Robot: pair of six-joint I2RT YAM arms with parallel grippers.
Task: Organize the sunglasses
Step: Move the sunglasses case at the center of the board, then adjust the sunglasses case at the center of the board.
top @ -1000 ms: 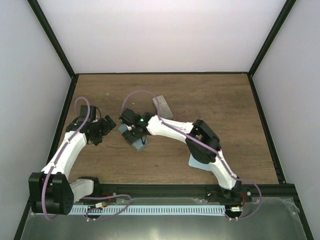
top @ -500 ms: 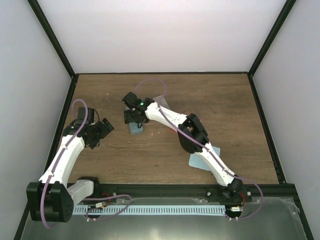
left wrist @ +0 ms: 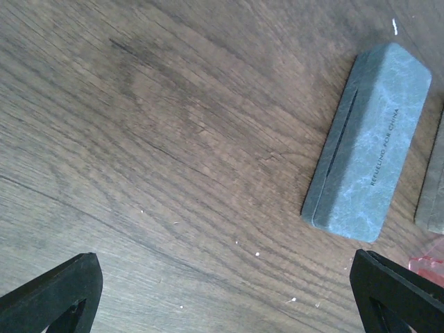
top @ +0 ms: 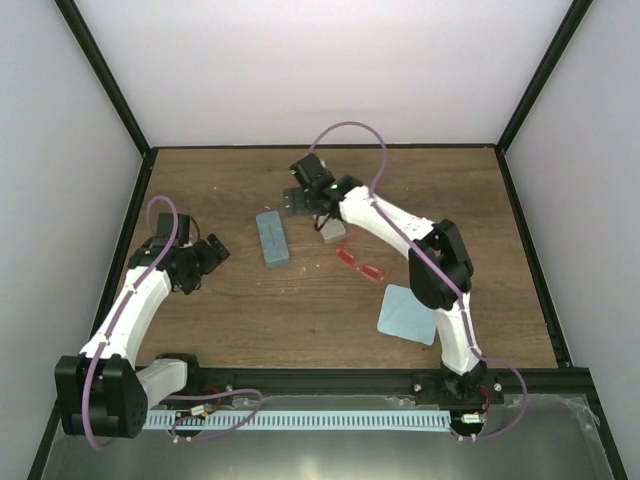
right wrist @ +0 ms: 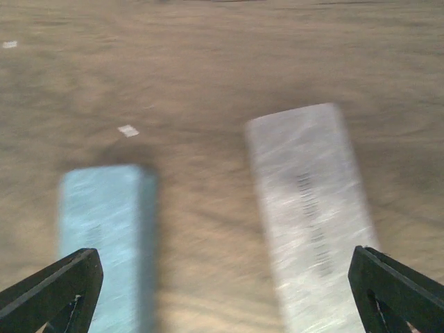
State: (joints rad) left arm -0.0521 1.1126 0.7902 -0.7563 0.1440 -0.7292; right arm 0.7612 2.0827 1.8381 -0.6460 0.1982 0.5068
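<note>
The robot's right gripper will next move away from the blue case (top: 271, 238), then lower its open fingers on both sides of the grey case, which is off-center between them.
The red-framed sunglasses (top: 360, 264) lie folded on the table right of centre; one red corner of the sunglasses (left wrist: 428, 266) shows in the left wrist view. A blue oblong case (top: 271, 238) lies left of them, a grey case (top: 332, 230) between the two. My right gripper (top: 300, 203) hovers open behind both cases, holding nothing; its blurred wrist view shows the blue case (right wrist: 104, 229) and the grey case (right wrist: 312, 208) below my right gripper (right wrist: 222, 295). At the left my left gripper (top: 205, 252) stands open over bare wood, the blue case (left wrist: 368, 146) to its right, as the view past my left gripper (left wrist: 222, 298) shows.
A light-blue square cloth (top: 407, 313) lies near the front right, beside the right arm. The grey case's edge (left wrist: 433, 187) shows at the right border of the left wrist view. Black frame rails and white walls bound the wooden table (top: 470, 210).
My right gripper opened and let go of the blue case, which now lies on the table. The right arm swung back and to the right. The left arm hardly moved.
</note>
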